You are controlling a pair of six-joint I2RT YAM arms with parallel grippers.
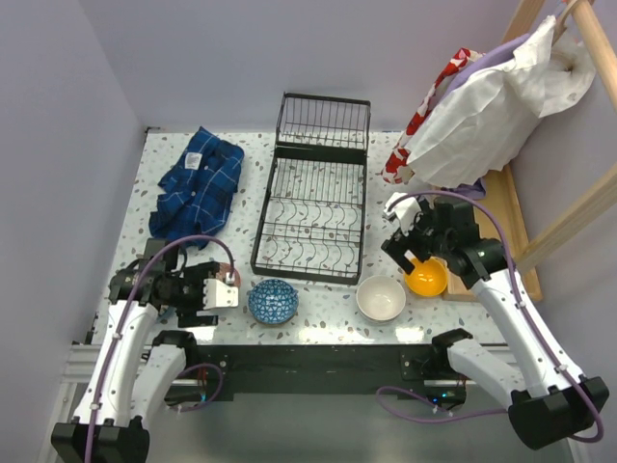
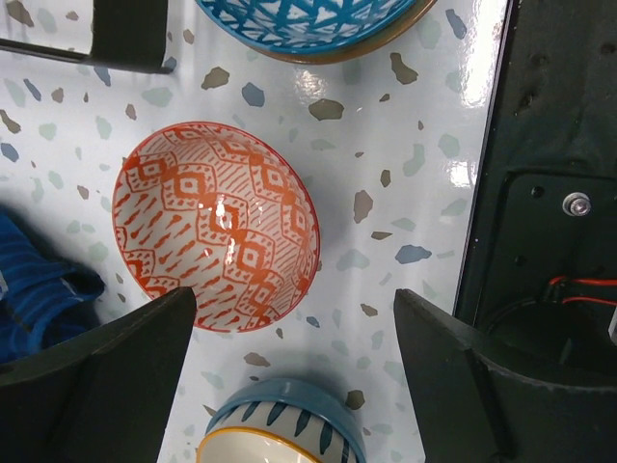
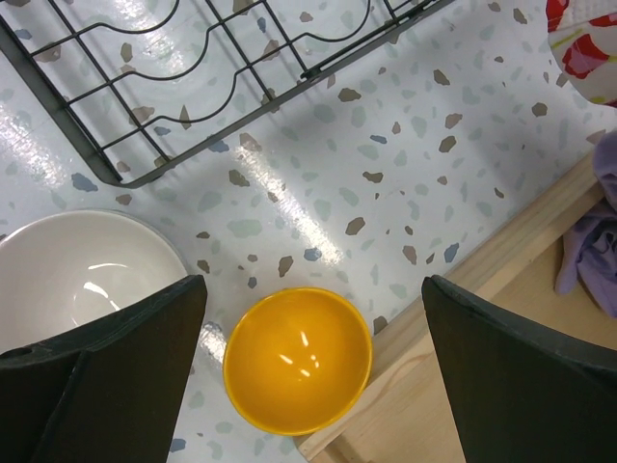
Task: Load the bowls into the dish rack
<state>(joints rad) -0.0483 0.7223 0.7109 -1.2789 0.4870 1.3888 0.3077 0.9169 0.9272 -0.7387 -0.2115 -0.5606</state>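
Note:
My left gripper moves toward the blue patterned bowl (image 1: 272,301) next, then down to the red bowl's near rim, as its fingers hang closer to the blue-striped bowl.
The black wire dish rack (image 1: 313,203) lies empty at the table's middle; its corner shows in the right wrist view (image 3: 193,77). My right gripper (image 1: 415,253) is open above a yellow bowl (image 1: 426,278), which lies between its fingers (image 3: 297,359). A white bowl (image 1: 381,298) sits to the yellow bowl's left (image 3: 82,275). My left gripper (image 1: 220,289) is open and empty (image 2: 294,386). Below it are a red patterned bowl (image 2: 214,226) and a blue-striped bowl with a yellow rim (image 2: 284,424). A blue patterned bowl (image 1: 272,301) stands just right of the left gripper (image 2: 308,24).
A blue plaid cloth (image 1: 200,183) lies at the back left, its edge near the red bowl (image 2: 39,289). A wooden tray (image 1: 511,222) with cloths (image 1: 482,106) hanging from a rack above it stands at the right, touching the yellow bowl's side (image 3: 501,347).

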